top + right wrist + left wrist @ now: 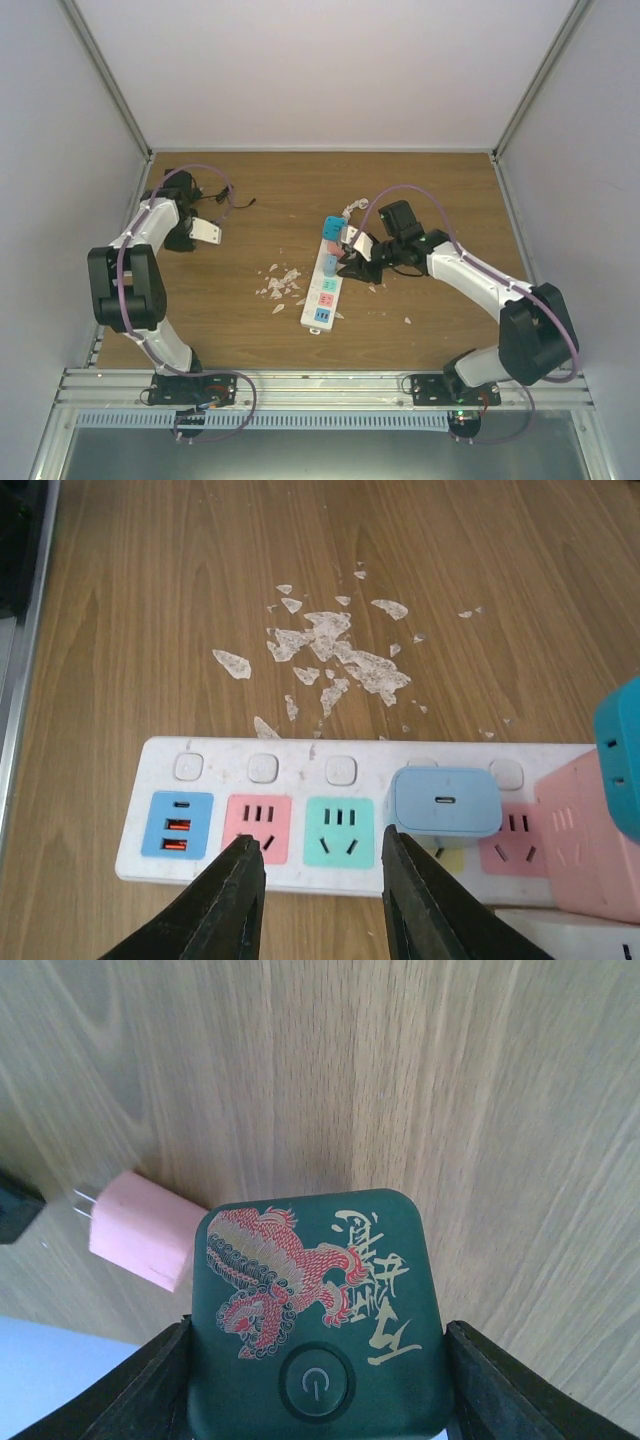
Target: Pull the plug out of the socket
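The dark green dragon-printed block stands clear of the socket (pixel 323 290), so the left gripper will next go down toward the tabletop (pixel 181 242) beside the loose pink plug and release the block.
The socket (pixel 323 290) is a long white strip lying mid-table; in the right wrist view its white body (pixel 220 752) carries blue, pink and teal faces. A light-blue plug (pixel 445 802) sits in it, and a pink cube (pixel 590 840) and a teal cube (pixel 622 750) stand further along. My right gripper (pixel 320 842) is open over the strip's near edge, in front of the teal face. Its right finger (pixel 410 880) is just beside the light-blue plug, with nothing between the fingers. Far left, my left gripper (pixel 315 1360) is shut on a dark green dragon-printed block (pixel 315 1300).
White flakes (pixel 280 283) are scattered on the wood left of the strip. A loose pink plug (pixel 135 1230) lies on the table by the green block. The strip's short white cord (pixel 352 210) curls at its far end. White walls enclose the table.
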You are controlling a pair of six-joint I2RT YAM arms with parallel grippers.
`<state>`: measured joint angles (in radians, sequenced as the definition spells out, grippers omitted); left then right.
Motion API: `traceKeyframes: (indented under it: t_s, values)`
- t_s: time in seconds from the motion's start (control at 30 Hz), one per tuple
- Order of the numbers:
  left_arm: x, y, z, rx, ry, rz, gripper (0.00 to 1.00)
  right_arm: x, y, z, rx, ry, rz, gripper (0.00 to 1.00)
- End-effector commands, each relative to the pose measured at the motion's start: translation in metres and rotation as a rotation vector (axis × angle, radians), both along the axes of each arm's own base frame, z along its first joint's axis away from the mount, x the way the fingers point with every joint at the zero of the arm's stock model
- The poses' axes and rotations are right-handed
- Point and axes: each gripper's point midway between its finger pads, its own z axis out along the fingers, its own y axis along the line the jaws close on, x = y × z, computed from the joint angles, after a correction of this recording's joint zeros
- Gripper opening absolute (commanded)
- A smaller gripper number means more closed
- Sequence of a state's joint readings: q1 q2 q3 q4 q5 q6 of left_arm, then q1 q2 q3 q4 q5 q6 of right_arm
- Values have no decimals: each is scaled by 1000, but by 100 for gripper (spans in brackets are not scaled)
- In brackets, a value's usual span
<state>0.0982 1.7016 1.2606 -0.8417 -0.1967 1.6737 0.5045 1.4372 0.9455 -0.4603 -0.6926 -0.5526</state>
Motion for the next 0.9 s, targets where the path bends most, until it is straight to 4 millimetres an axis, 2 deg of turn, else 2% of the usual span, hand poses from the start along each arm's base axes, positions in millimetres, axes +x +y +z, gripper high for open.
traceKeyframes:
  t_s: [0.0,0.17,0.27,0.4,0.53,0.77,0.87]
  values:
    - [7,32,-6,183,2,21,18,2,-9,6,-4,-46,-25,35]
    - [8,38,-16,235,23,19,23,7,-16,10,-6,-70,-53,36]
    - [7,34,-19,241,29,-6,31,14,-22,8,-23,-75,-84,38]
    - [7,27,-22,226,34,-18,52,19,-31,11,-22,-83,-111,47]
    - [10,24,-21,210,21,-15,68,27,-42,16,-17,-110,-143,56]
    - [8,11,-16,115,19,13,81,34,-54,17,-22,-151,-162,69]
    - [10,3,-10,64,1,19,84,38,-58,13,-40,-174,-159,71]
